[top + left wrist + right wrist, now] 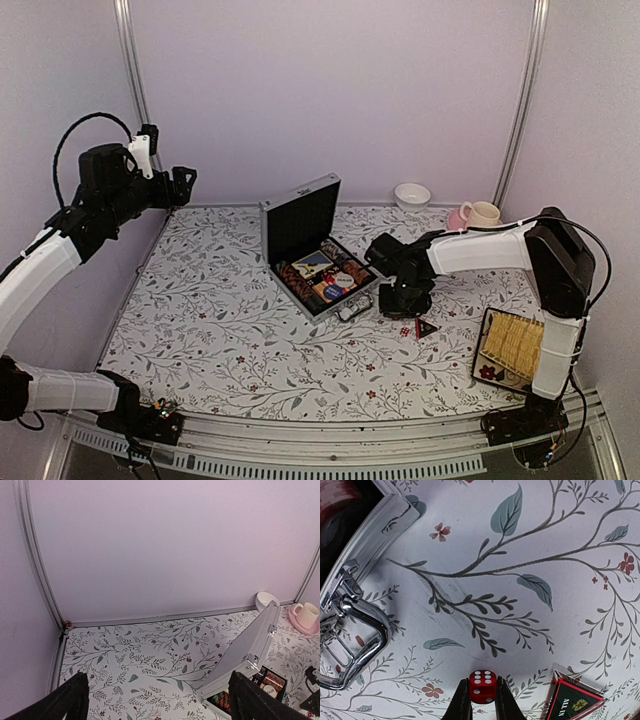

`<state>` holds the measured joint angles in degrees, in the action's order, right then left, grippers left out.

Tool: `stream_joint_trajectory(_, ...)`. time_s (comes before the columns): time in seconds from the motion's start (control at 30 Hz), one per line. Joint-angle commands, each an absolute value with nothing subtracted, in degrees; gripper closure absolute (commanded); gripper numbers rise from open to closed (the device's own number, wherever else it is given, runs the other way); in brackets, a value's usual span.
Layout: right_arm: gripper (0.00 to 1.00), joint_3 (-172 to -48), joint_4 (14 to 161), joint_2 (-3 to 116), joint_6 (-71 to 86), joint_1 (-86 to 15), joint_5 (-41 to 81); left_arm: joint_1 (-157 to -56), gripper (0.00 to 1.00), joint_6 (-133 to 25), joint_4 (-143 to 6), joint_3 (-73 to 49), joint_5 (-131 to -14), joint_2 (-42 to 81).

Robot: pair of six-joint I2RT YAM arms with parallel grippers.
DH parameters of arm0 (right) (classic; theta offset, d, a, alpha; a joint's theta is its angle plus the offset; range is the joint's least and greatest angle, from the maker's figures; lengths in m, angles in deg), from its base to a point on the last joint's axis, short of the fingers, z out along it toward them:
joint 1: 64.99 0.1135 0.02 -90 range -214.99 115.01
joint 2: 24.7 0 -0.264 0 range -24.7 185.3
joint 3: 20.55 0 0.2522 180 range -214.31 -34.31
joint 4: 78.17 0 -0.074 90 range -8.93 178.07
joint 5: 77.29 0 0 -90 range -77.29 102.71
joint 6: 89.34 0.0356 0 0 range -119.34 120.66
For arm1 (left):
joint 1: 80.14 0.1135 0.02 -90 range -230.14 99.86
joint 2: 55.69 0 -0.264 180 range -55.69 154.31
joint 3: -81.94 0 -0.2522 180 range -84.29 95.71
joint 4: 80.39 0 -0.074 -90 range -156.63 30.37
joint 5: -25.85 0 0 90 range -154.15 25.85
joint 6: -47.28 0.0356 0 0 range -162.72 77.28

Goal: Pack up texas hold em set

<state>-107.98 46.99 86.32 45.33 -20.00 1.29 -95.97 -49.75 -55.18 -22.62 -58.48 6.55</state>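
Note:
The card packs lie to the left of my right gripper in the top view, so next I lift it over the case [316,262], lower the die between the packs and release it.
The silver case [316,262] lies open mid-table with its lid [250,640] raised, and chip stacks and cards lie in the black lining. Its metal handle [350,640] faces my right arm. A red die [482,685] sits on the cloth just off the case's front, six pips up. My right gripper [482,705] is shut on the die, one finger against each side. The black-red triangular marker [572,702] lies just right of it. My left gripper [185,185] hangs high at the far left, open and empty, with its fingers [65,700] wide apart.
A yellow woven tray [512,345] rests at the right near edge beside my right arm's base. A cream cup on a pink saucer [478,214] and a white bowl [412,195] stand at the back right. Pale walls with metal posts close in the table.

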Motion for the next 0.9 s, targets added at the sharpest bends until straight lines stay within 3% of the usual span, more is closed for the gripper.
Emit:
stream_joint_trajectory(0.0, 0.93, -110.6, 46.1, 85.2, 43.0, -19.6, -0.4, -95.4, 0.03, -49.1, -55.5, -22.4, -58.5, 5.6)
stream_joint_trajectory(0.23, 0.93, -116.8, 53.8, 84.1, 30.5, -19.3, 6.3, -95.5, 0.03, -49.1, -55.5, -22.5, -58.3, 5.7)
stream_joint_trajectory(0.6, 0.93, -136.0, 55.7, 98.4, 15.5, -19.4, 13.1, -95.5, 0.03, -48.8, -55.5, -22.5, -57.6, 5.9)
stream_joint_trajectory(0.87, 0.92, -141.5, 55.8, 103.6, 12.2, -19.4, 14.1, -95.5, 0.03, -48.8, -55.4, -22.4, -57.9, 6.6)
